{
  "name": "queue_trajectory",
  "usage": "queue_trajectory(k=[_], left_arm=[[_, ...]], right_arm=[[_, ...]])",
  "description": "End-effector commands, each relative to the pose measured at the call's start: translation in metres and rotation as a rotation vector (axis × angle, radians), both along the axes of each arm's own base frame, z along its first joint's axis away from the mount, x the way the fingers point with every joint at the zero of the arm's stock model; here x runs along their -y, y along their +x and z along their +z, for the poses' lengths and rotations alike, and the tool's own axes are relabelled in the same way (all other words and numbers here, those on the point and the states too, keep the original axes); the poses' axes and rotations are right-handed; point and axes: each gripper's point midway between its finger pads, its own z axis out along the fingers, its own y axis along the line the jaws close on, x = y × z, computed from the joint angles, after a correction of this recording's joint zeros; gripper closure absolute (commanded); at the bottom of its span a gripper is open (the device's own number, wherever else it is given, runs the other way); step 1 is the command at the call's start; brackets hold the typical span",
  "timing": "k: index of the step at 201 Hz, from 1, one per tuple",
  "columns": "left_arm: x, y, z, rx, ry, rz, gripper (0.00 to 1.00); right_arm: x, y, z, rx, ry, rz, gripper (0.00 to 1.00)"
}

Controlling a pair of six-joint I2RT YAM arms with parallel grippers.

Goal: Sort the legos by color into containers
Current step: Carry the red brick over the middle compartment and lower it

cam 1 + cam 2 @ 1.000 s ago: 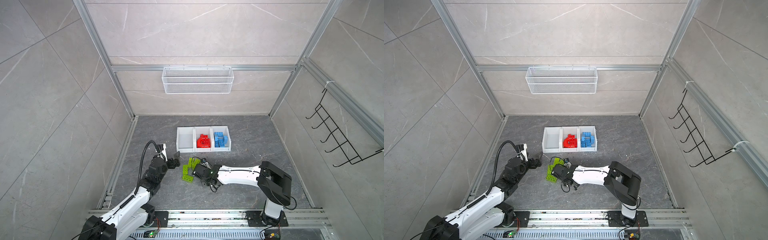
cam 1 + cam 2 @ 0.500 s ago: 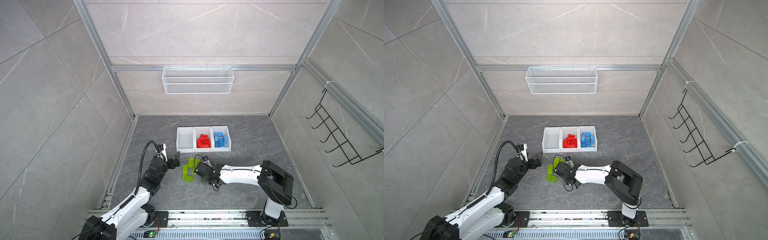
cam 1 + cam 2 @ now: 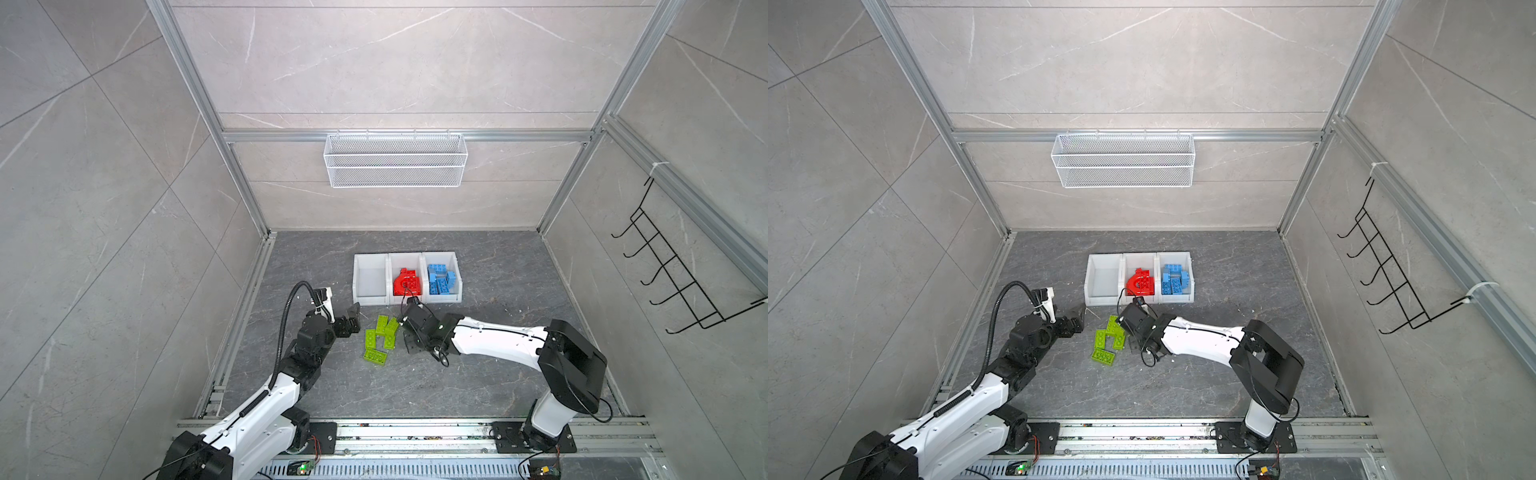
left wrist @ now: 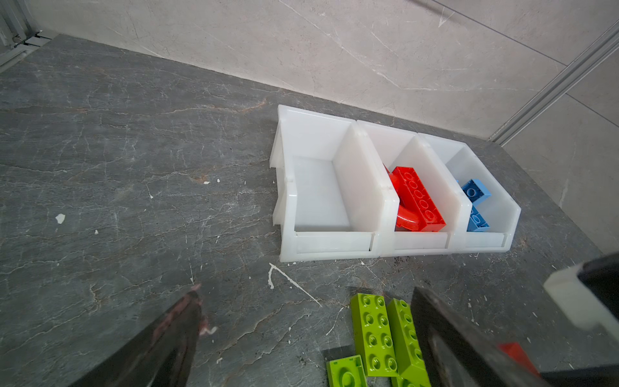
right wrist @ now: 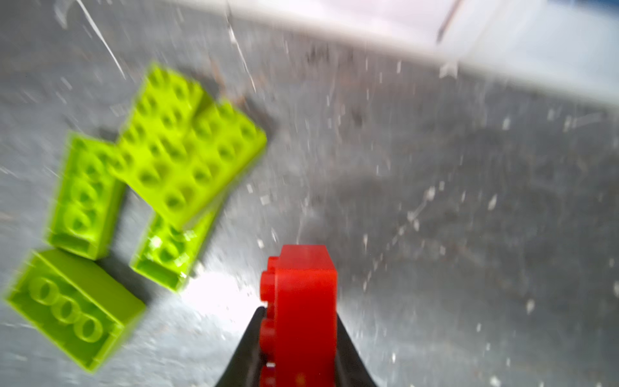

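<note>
The middle container with the red legos is outward of my right gripper, so my right gripper needs to lift outward over the middle container's far end (image 3: 404,262) next and release the red lego.
My right gripper (image 5: 298,318) is shut on a red lego (image 5: 304,298), held on edge between the two dark fingers well clear of the floor. It hangs right beside the pile of several green legos (image 3: 380,338) (image 3: 1109,343) (image 5: 167,157), in front of the three white containers (image 3: 424,297). The left container (image 3: 370,278) is empty, the middle one holds red legos (image 3: 407,282), and the right one holds blue legos (image 3: 441,279). My left gripper (image 3: 353,319) (image 4: 308,335) stands open on the left of the green legos (image 4: 375,335), holding nothing.
A wire basket (image 3: 395,160) hangs on the back wall and a black hook rack (image 3: 681,274) on the right wall. Aluminium rails (image 3: 245,316) border the grey floor.
My right gripper has shut on the red lego and drawn it a little to the right, away from the green pile. The left arm has not moved.
</note>
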Motion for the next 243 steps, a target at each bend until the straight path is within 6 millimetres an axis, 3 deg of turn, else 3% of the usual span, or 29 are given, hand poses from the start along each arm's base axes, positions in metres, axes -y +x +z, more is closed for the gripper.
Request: queue_trajectory(k=[1, 24, 49, 93, 136, 187, 243], left_arm=[[-0.005, 0.005, 0.022, 0.067, -0.012, 0.028, 0.00], [-0.007, 0.002, 0.025, 0.074, -0.016, 0.034, 0.00], [-0.008, 0.001, 0.027, 0.077, -0.019, 0.036, 0.00], [-0.004, 0.003, 0.026, 0.066, -0.019, 0.022, 0.00], [-0.006, 0.004, 0.024, 0.066, -0.005, 0.028, 0.00], [0.002, 0.008, 0.020, 0.043, -0.004, -0.006, 0.00], [0.021, 0.005, 0.029, 0.040, -0.030, -0.108, 0.00]], right_arm=[[-0.022, 0.043, 0.046, 0.074, 0.127, 0.035, 0.82], [-0.021, 0.094, 0.066, 0.124, 0.160, -0.042, 0.83], [-0.029, 0.133, 0.076, 0.145, 0.181, -0.066, 0.83], [-0.033, 0.184, 0.068, 0.116, 0.233, -0.116, 0.82], [-0.039, 0.200, 0.046, 0.086, 0.258, -0.118, 0.81], [-0.047, 0.200, 0.015, 0.036, 0.287, -0.113, 0.78], [-0.044, 0.200, 0.024, 0.059, 0.297, -0.116, 0.67]])
